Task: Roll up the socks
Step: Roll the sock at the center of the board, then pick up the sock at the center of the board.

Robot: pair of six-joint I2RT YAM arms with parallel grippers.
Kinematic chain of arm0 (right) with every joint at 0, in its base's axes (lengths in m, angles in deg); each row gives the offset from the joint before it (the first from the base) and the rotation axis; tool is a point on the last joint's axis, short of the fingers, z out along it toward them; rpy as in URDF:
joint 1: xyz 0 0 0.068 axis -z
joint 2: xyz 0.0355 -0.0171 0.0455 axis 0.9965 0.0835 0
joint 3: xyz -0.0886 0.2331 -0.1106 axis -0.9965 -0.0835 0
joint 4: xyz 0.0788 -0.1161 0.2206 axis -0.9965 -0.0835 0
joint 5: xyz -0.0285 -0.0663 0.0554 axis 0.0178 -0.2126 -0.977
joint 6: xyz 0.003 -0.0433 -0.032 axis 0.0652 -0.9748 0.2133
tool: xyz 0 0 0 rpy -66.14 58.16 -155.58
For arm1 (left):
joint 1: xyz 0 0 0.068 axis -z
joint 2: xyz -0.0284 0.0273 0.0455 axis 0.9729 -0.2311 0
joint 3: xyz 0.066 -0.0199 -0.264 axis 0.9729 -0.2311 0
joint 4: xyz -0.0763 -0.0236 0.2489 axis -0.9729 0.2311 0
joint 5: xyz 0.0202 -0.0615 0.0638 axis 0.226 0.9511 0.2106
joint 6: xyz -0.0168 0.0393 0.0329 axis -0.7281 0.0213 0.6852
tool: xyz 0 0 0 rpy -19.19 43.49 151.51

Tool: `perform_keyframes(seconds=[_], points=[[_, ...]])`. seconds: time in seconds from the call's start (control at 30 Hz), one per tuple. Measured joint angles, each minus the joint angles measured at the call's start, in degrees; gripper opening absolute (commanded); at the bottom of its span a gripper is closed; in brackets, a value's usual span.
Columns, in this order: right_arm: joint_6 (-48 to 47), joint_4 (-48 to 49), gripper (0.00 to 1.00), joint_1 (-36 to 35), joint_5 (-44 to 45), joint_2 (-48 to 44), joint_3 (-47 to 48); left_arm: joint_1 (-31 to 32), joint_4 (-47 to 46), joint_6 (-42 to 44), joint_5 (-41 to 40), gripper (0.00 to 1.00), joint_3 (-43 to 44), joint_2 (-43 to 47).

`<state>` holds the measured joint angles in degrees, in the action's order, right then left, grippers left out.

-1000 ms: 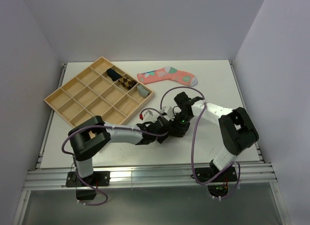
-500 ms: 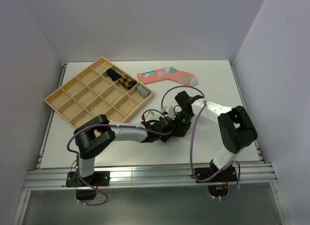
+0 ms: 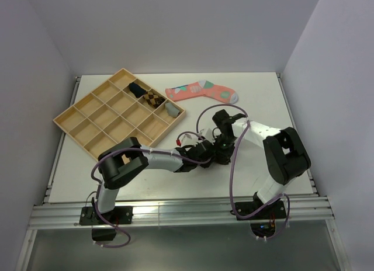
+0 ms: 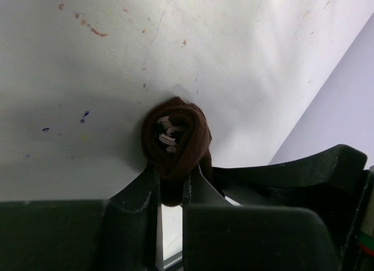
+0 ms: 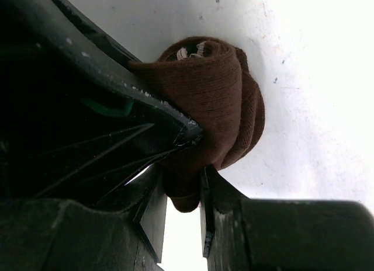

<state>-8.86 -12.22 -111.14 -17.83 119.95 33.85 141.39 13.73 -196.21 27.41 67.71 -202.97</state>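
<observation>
The left gripper rises next, moves outward over the tray and releases the brown sock down in the tray's empty section beside the dark roll, as it's wound tight.
A dark brown sock (image 4: 175, 136) is wound into a tight roll with a bit of white cuff showing at its core, and it sits on the white table. My left gripper (image 4: 171, 177) is shut on one side of the roll. My right gripper (image 5: 182, 183) is opening on the same brown roll (image 5: 216, 96) from the other side. In the top view the two grippers meet at mid-table, left gripper (image 3: 208, 153) against right gripper (image 3: 222, 147), and they hide the roll. A small grey sock (image 3: 170, 109) lies rolled in a tray compartment.
A wooden compartment tray (image 3: 87, 116) stands at the back left, holding a dark roll (image 3: 138, 89) and a checkered roll (image 3: 153, 98) beside the grey one. A pink patterned sock (image 3: 201, 91) lies flat on the table behind the grippers.
My left arm has slid right toward the right gripper, and its jaws have closed onto the brown roll. The right gripper has begun to let go and barely moved.
</observation>
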Motion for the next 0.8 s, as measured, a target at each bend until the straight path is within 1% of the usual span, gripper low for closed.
perform_keyframes(seconds=[0.07, 0.1, 0.2, 0.33, 0.4, 0.47, 0.6, 0.8], points=[[0.0, -0.1, 0.27, 0.0, 0.5, 0.0, 0.1, 0.0, -0.2, 0.1, 0.0, 0.00, 0.1, -0.1], [0.1, -0.2, 0.36, 0.0, 0.6, 0.0, 0.2, 0.0, -0.2, 0.3, 0.0, 0.00, 0.1, -0.1], [0.3, -0.5, 0.43, 0.8, 0.6, -0.1, 0.5, 0.0, -0.7, 1.1, 0.1, 0.00, 0.1, -0.2], [0.2, -2.6, 0.48, 3.7, -1.5, -0.2, 1.7, -0.4, -4.5, 2.9, 1.4, 0.00, 0.1, -1.3], [0.0, -4.0, 0.54, 5.8, -3.6, -0.8, 2.8, -0.9, -6.7, 4.0, 2.5, 0.00, 0.1, -2.1], [-0.2, -5.1, 0.56, 7.5, -5.7, -2.4, 3.5, -1.1, -8.6, 4.8, 3.3, 0.00, 0.1, -2.7], [-0.2, -6.9, 0.60, 10.3, -8.8, -8.5, 3.7, -1.7, -12.5, 6.8, 5.0, 0.00, -0.8, -3.4], [0.3, -7.5, 0.60, 14.6, -9.5, -15.9, 3.8, -3.1, -15.5, 10.1, 8.4, 0.00, -1.6, -3.8]])
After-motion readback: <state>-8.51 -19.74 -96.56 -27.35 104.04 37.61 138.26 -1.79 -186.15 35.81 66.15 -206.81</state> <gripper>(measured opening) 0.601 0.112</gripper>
